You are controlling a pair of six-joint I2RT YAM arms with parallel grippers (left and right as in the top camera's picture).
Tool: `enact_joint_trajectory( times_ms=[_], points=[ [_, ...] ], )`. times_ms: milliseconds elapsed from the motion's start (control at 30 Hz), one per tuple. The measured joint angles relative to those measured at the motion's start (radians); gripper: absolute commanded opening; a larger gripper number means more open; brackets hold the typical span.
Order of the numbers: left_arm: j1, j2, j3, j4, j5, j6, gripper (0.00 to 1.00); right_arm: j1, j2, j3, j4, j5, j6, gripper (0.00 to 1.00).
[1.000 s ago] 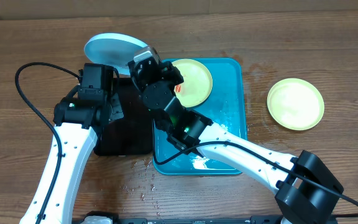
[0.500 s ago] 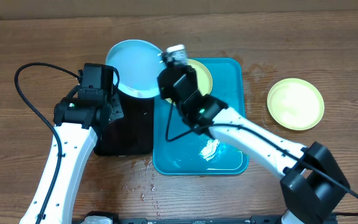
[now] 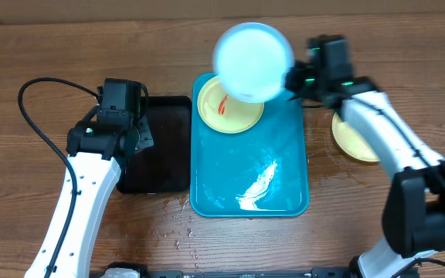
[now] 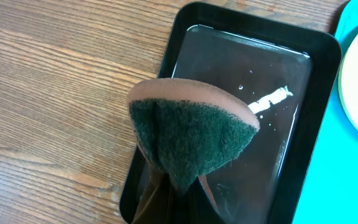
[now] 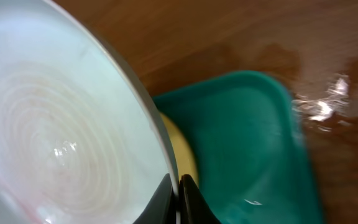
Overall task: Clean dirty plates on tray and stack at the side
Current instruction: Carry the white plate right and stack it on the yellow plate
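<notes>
The yellow-green plate beside the tray starts the stack, so I need to move my right gripper to the right in the overhead view and down onto that plate to let go.
My right gripper is shut on the rim of a pale blue-white plate, held in the air above the far end of the teal tray. A yellow-green plate with a red sauce smear lies on the tray's far left corner, partly under the lifted plate. Another yellow-green plate rests on the table to the right of the tray, half hidden by my right arm. My left gripper is shut on a green and brown sponge over the black tray.
The black tray holds a film of water and sits against the teal tray's left side. Water streaks lie on the teal tray's floor and drops on the wood near its front left corner. A black cable loops left of my left arm.
My right arm has swung from the left of the teal tray to its far right, carrying the pale plate with it. The smeared yellow-green plate is now partly covered by the pale plate. My left arm stayed still.
</notes>
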Motion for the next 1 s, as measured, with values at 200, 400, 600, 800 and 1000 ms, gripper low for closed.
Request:
enact_joint_trajectory(
  times_ms=[200,400,600,800,1000],
  points=[
    [0.000,0.000,0.000,0.000,0.000,0.000,0.04,-0.303,-0.001,0.000,-0.151,-0.097,0.011,0.04],
    [0.000,0.000,0.000,0.000,0.000,0.000,0.04,-0.513,-0.001,0.000,-0.321,-0.063,-0.017,0.04],
    [0.000,0.000,0.000,0.000,0.000,0.000,0.04,-0.609,-0.001,-0.011,-0.404,0.082,-0.032,0.04],
    [0.000,0.000,0.000,0.000,0.000,0.000,0.04,-0.604,-0.002,-0.098,-0.372,0.150,-0.037,0.04],
    [0.000,0.000,0.000,0.000,0.000,0.000,0.04,-0.596,-0.002,-0.141,-0.405,0.163,-0.037,0.09]
  ],
)
